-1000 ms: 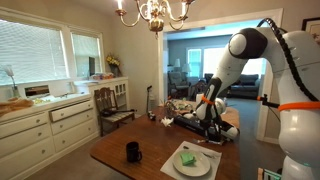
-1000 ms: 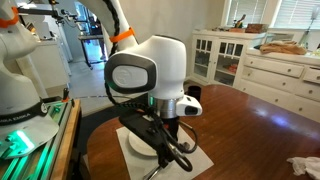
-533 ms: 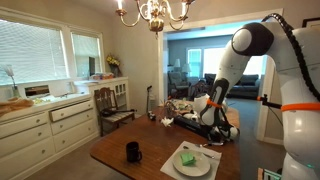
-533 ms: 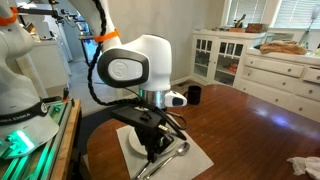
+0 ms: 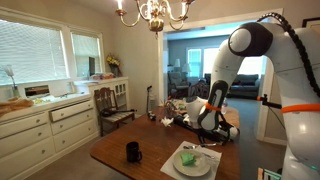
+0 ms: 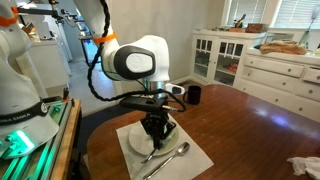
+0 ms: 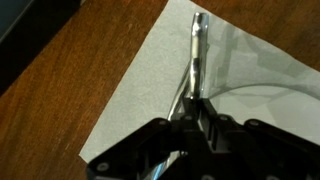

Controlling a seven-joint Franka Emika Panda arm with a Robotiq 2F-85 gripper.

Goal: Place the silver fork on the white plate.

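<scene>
My gripper moves almost straight down next and releases the fork [image 7: 196,50] across the white plate's rim [image 7: 238,91], which lies below.
In the wrist view my gripper [image 7: 190,103] is shut on the handle of the silver fork [image 7: 196,50]. The fork runs away from the jaws across the pale placemat [image 7: 140,90]. The curved rim of the white plate [image 7: 270,103] shows just to the right of the fork. In an exterior view the gripper [image 6: 157,137] points straight down toward the plate's rim, and the plate [image 6: 133,142] is partly hidden behind it. In an exterior view the plate [image 5: 176,165] carries a green square piece [image 5: 190,158], with the gripper [image 5: 205,128] at its far edge.
A black mug [image 5: 133,151] stands on the wooden table [image 5: 120,158] away from the plate; it also shows in an exterior view [image 6: 193,94]. A long silvery utensil [image 6: 175,155] lies on the placemat beside the gripper. White cabinets [image 6: 250,70] stand beyond the table.
The wrist has turned and the gripper has moved sideways to above the white plate's rim. It now stands upright with the fork.
</scene>
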